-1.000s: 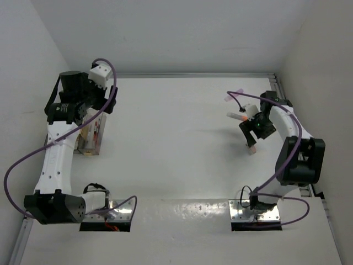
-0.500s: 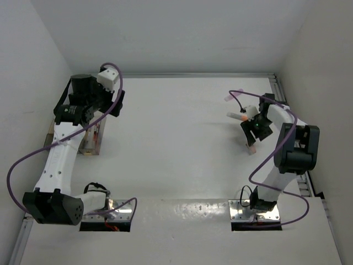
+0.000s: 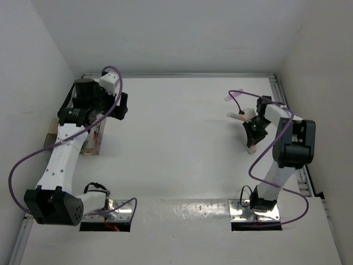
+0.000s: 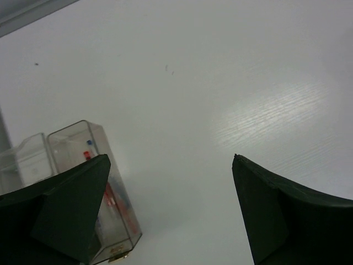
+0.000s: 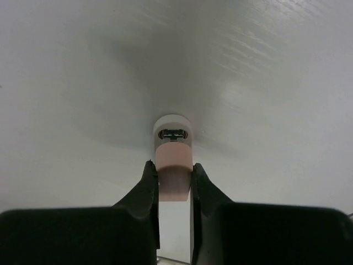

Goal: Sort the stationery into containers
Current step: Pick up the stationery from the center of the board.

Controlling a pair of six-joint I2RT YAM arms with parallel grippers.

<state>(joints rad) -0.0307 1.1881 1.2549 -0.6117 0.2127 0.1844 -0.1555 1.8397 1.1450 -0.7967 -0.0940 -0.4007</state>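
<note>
The robot should tilt its left gripper and move it to the right in the top view to reach the white end of the pink stapler, which is held far from the containers.
My right gripper is shut on the pink stapler, which has a white end and lies on the white table. In the top view this gripper is low at the right side, and the stapler's pink tail sticks out toward the near edge. The clear containers hold red pens; they stand at the far left. My left gripper hangs open and empty above bare table just right of the containers, in the top view.
A small pink eraser and a short whitish piece with an orange-red tip lie just beyond the right gripper. Walls close the table on the left, back and right. A purple cable loops off each arm.
The right gripper's fingers have closed onto the pink stapler. The left arm has swung down and to the right, off the containers, and its fingers have spread wider.
</note>
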